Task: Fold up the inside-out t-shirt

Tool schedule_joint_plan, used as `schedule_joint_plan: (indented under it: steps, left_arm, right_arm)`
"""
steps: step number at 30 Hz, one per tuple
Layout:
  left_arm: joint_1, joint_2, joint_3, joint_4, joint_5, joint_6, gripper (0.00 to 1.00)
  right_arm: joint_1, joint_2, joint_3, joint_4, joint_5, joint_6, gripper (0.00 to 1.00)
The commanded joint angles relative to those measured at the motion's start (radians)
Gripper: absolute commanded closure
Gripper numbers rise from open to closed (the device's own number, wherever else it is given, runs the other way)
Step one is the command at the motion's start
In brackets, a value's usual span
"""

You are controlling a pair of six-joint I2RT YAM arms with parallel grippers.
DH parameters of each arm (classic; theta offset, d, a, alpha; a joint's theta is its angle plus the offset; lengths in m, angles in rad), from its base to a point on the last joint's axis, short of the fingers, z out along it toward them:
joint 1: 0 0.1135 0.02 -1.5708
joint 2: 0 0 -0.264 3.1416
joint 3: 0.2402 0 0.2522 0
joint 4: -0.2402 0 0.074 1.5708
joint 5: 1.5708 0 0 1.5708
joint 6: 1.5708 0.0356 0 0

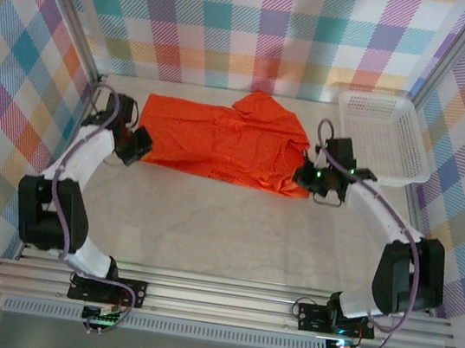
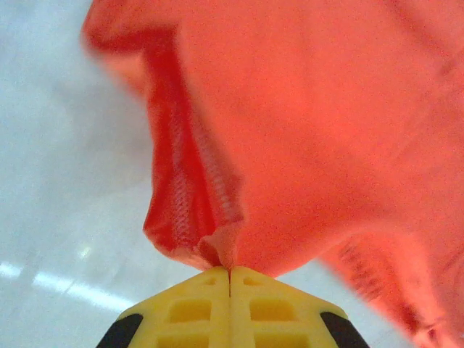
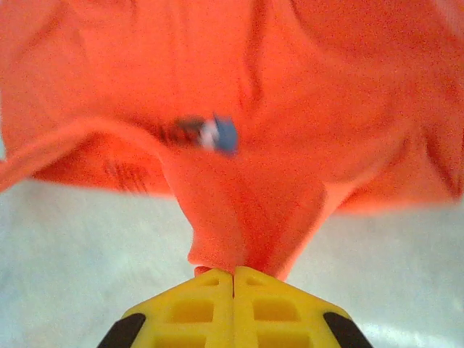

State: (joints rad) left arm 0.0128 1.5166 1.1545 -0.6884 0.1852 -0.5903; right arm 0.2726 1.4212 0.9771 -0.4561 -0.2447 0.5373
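Observation:
My right gripper will next move back and down to release the bunched fold [image 3: 246,232] on the tabletop.
The inside-out t-shirt [image 1: 224,142] is bright orange-red and lies spread across the far middle of the table, one sleeve sticking up at the back. My left gripper [image 1: 140,145] sits at its left edge and is shut on a pinch of the fabric [image 2: 217,246], which rises lifted from the yellow fingertips [image 2: 206,290]. My right gripper [image 1: 309,178] is at the shirt's right edge, shut on a bunched fold [image 3: 246,232]. A small dark and blue label [image 3: 210,134] shows on the cloth just beyond that fold.
A white mesh basket [image 1: 383,131] stands at the back right, close to the right arm. Checked cloth walls enclose the table on three sides. Bare pale tabletop [image 1: 223,234] stretches between the shirt and the arm bases.

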Motion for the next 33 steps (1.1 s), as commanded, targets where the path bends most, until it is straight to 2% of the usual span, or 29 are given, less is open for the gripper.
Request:
schedule_joint_plan:
  steps: [1,5,11,19,20,22,23,24,25,26,28,30,33]
  left_arm:
    - [-0.011,-0.113,-0.15,-0.098,-0.076,0.019,1.0]
    - [-0.011,-0.236,-0.218,-0.243,-0.188,0.011,1.0]
    - [-0.011,-0.356,-0.375,-0.227,-0.166,-0.064,1.0]
    - [-0.013,-0.465,-0.394,-0.299,-0.266,-0.131,1.0]
    - [-0.013,-0.464,-0.395,-0.301,-0.273,-0.137,0.96]
    - [-0.013,-0.462,-0.395,-0.305,-0.288,-0.147,0.88]
    - [-0.013,-0.465,-0.393,-0.308,-0.294,-0.151,0.76]
    - [-0.013,-0.47,-0.388,-0.312,-0.303,-0.151,0.56]
    - [-0.013,-0.478,-0.375,-0.321,-0.312,-0.153,0.46]
    - [-0.013,-0.491,-0.36,-0.329,-0.322,-0.15,0.42]
    - [-0.013,-0.529,-0.308,-0.344,-0.354,-0.14,0.34]
    - [-0.018,-0.564,-0.254,-0.334,-0.372,-0.13,0.34]
    - [-0.056,-0.581,-0.225,-0.212,-0.269,-0.11,0.36]
  right_arm:
    - [0.026,-0.13,-0.135,-0.017,-0.021,0.035,1.0]
    - [0.042,-0.276,-0.279,-0.067,-0.005,0.055,1.0]
    - [0.043,-0.383,-0.46,-0.094,0.004,0.095,1.0]
    - [0.043,-0.527,-0.566,-0.168,0.09,0.189,0.97]
    - [0.043,-0.543,-0.569,-0.181,0.105,0.193,0.94]
    - [0.042,-0.583,-0.566,-0.218,0.134,0.2,0.76]
    - [0.042,-0.601,-0.565,-0.222,0.132,0.201,0.71]
    - [0.044,-0.62,-0.558,-0.242,0.139,0.207,0.64]
    - [0.043,-0.634,-0.544,-0.263,0.148,0.213,0.57]
    - [0.043,-0.643,-0.525,-0.282,0.156,0.212,0.52]
    - [0.043,-0.647,-0.476,-0.317,0.181,0.2,0.47]
    - [0.043,-0.619,-0.429,-0.326,0.188,0.176,0.48]
    - [0.049,-0.539,-0.382,-0.273,0.091,0.148,0.53]
